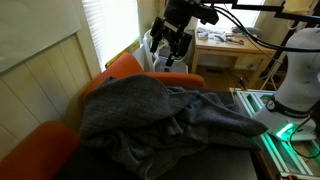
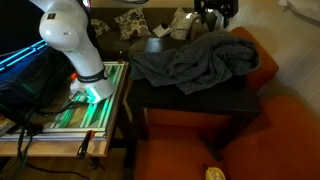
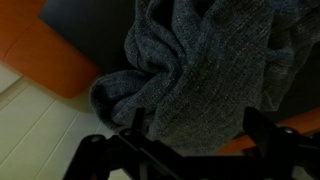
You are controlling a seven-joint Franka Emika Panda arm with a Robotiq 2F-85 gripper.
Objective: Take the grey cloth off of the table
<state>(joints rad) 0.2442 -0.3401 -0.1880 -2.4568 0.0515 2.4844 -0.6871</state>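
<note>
My gripper should next move down and outward onto the grey cloth's bunched outer folds, because the raised fabric there can be pinched.
The grey cloth (image 1: 165, 110) lies rumpled in folds over the black table (image 1: 215, 160). It shows in both exterior views, and in one it covers the table's far half (image 2: 195, 58) while the black top (image 2: 205, 95) is bare nearer the camera. My gripper (image 1: 168, 45) hangs open and empty above the cloth's far edge, also seen at the top of an exterior view (image 2: 215, 12). In the wrist view the cloth (image 3: 200, 70) fills the middle, and my two dark fingers (image 3: 198, 135) stand spread apart just above it.
Orange chairs (image 1: 125, 68) (image 2: 180, 150) stand round the table. The white robot base (image 2: 70, 40) sits on a green-lit platform (image 2: 85, 105) beside the table. A light wooden desk (image 1: 225, 45) with clutter stands behind. A white panelled wall (image 1: 40, 70) runs along one side.
</note>
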